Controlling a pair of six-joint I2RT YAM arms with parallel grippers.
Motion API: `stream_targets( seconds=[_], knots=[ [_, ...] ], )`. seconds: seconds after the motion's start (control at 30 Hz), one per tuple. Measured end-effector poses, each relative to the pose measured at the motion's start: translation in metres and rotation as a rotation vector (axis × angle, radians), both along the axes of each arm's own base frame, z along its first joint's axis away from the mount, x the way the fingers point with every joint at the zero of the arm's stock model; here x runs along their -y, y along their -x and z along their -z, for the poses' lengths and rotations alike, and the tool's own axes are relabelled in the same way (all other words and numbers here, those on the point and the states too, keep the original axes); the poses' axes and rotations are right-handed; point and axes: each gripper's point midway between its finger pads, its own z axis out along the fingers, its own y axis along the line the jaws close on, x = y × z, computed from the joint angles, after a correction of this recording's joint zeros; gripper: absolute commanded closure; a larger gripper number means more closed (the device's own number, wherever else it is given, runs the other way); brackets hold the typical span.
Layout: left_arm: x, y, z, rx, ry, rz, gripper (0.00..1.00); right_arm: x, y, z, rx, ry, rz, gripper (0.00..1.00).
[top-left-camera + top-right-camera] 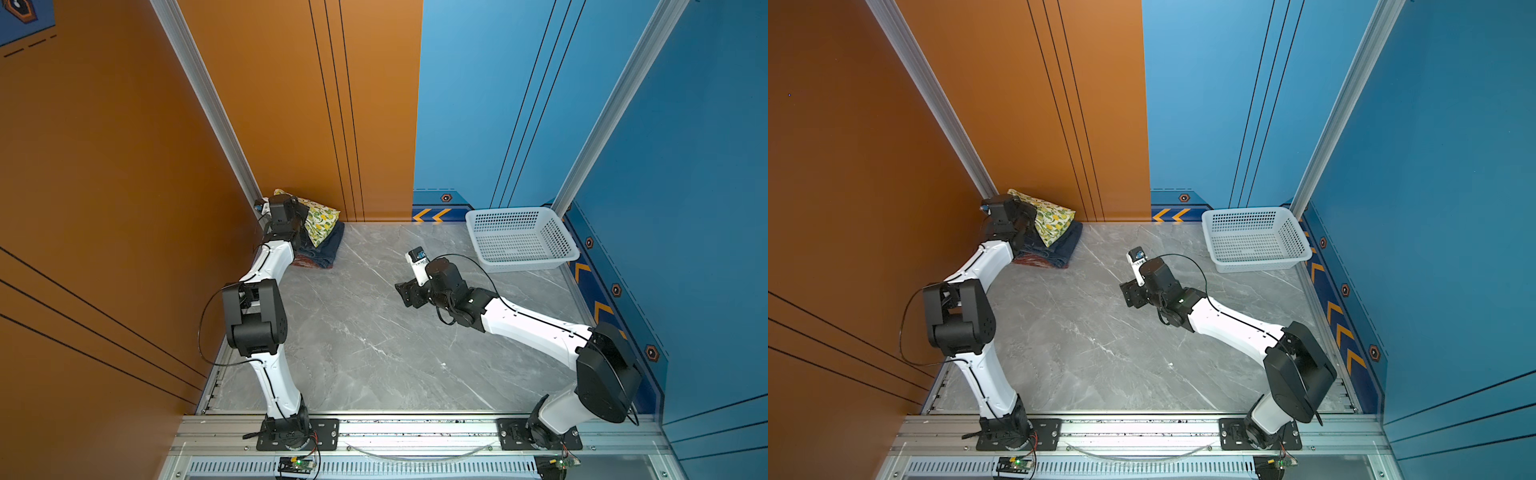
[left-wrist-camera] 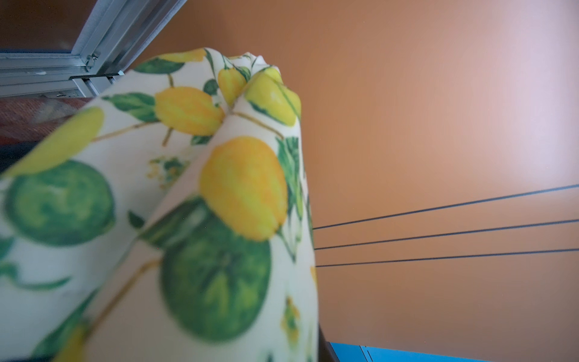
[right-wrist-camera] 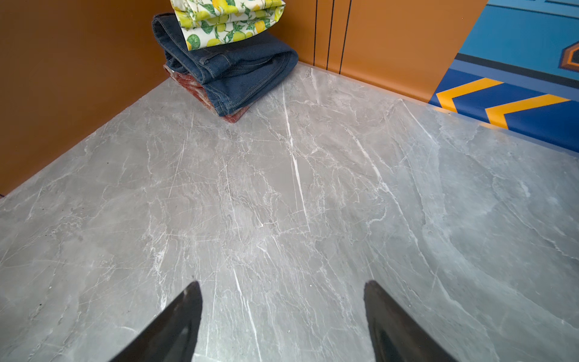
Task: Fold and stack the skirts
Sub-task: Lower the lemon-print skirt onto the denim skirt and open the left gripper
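The robot next lowers its left gripper toward the dark blue denim skirt [image 1: 328, 249] [image 2: 13, 155], which lies below the gripper, and releases, since the lemon-print skirt still has one end raised.
Three folded skirts are stacked in the far left corner. The red-and-cream plaid skirt [image 1: 305, 262] [image 3: 233, 116] lies at the bottom and the dark blue denim skirt [image 1: 328, 249] [image 1: 1065, 249] [image 3: 238, 69] sits on it. On top is the lemon-print skirt [image 1: 322, 220] [image 1: 1054, 222] [image 3: 225, 22], one end raised against the orange wall. My left gripper [image 1: 302, 224] [image 1: 1027, 226] is at the stack, shut on the lemon-print skirt [image 2: 219, 188], whose cloth hides its fingers. My right gripper [image 1: 405, 293] [image 3: 283, 285] hovers open over the table's middle, holding nothing.
A white perforated basket [image 1: 557, 237] [image 1: 1246, 211] stands at the far right corner with nothing in it. Grey marble tabletop [image 3: 313, 188] stretches between the stack and the right gripper. Orange wall backs the stack on two sides.
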Motion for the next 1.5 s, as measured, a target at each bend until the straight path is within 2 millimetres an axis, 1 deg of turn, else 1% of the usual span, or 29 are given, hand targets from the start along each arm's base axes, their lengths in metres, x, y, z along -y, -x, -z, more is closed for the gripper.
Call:
stream_targets(
  seconds=[0.13,0.27,0.3,0.37,0.4,0.43,0.47,0.53,0.6,0.67,0.8,0.87,1.0,1.07,1.1,1.13,1.2,1.27,1.4,1.47,1.5],
  knots=[
    [-0.006,-0.004,0.021,-0.036,-0.005,-0.031,1.00,-0.005,-0.002,0.003,-0.003,-0.007,-0.013,0.18],
    [-0.014,-0.006,0.045,-0.084,-0.040,-0.051,1.00,-0.005,-0.004,0.000,0.001,-0.021,-0.017,0.16],
    [-0.017,-0.006,0.052,-0.104,-0.050,-0.053,0.97,-0.004,-0.005,0.000,0.002,-0.021,-0.015,0.16],
    [-0.023,-0.005,0.069,-0.154,-0.069,-0.057,0.81,-0.003,-0.005,-0.002,0.005,-0.024,-0.013,0.15],
    [-0.027,-0.005,0.078,-0.184,-0.084,-0.059,0.68,-0.002,-0.004,-0.004,0.009,-0.029,-0.013,0.15],
    [-0.032,-0.003,0.085,-0.213,-0.096,-0.061,0.60,0.000,-0.003,-0.006,0.013,-0.032,-0.011,0.15],
    [-0.036,-0.002,0.091,-0.239,-0.102,-0.068,0.55,0.002,-0.002,-0.007,0.014,-0.034,-0.010,0.14],
    [-0.045,0.006,0.100,-0.298,-0.121,-0.077,0.41,0.007,0.002,-0.010,0.021,-0.044,-0.006,0.14],
    [-0.052,0.013,0.105,-0.349,-0.132,-0.076,0.29,0.013,0.004,-0.014,0.026,-0.054,0.001,0.14],
    [-0.057,0.020,0.109,-0.400,-0.141,-0.076,0.21,0.018,0.006,-0.018,0.030,-0.064,0.009,0.14],
    [-0.066,0.034,0.119,-0.489,-0.151,-0.070,0.15,0.027,0.010,-0.025,0.034,-0.094,0.029,0.13],
    [-0.069,0.043,0.127,-0.536,-0.147,-0.068,0.15,0.031,0.013,-0.029,0.038,-0.106,0.034,0.13],
    [-0.076,0.057,0.141,-0.611,-0.136,-0.056,0.15,0.040,0.020,-0.047,0.064,-0.139,0.044,0.12],
    [-0.077,0.059,0.146,-0.632,-0.131,-0.044,0.15,0.045,0.025,-0.058,0.083,-0.158,0.046,0.12],
    [-0.077,0.058,0.149,-0.640,-0.130,-0.033,0.10,0.048,0.027,-0.063,0.092,-0.167,0.049,0.12],
    [-0.077,0.058,0.151,-0.648,-0.129,-0.022,0.08,0.051,0.029,-0.067,0.101,-0.175,0.054,0.11],
    [-0.077,0.058,0.155,-0.661,-0.130,-0.004,0.00,0.057,0.031,-0.072,0.112,-0.180,0.065,0.11],
    [-0.077,0.060,0.156,-0.671,-0.137,0.011,0.02,0.064,0.032,-0.075,0.119,-0.181,0.080,0.10],
    [-0.072,0.059,0.149,-0.641,-0.177,0.061,0.02,0.080,0.036,-0.075,0.123,-0.174,0.114,0.04],
    [-0.066,0.063,0.141,-0.608,-0.192,0.091,0.02,0.093,0.035,-0.076,0.128,-0.171,0.144,0.03],
    [-0.064,0.066,0.136,-0.593,-0.205,0.104,0.02,0.103,0.033,-0.078,0.135,-0.171,0.169,0.01]
  ],
)
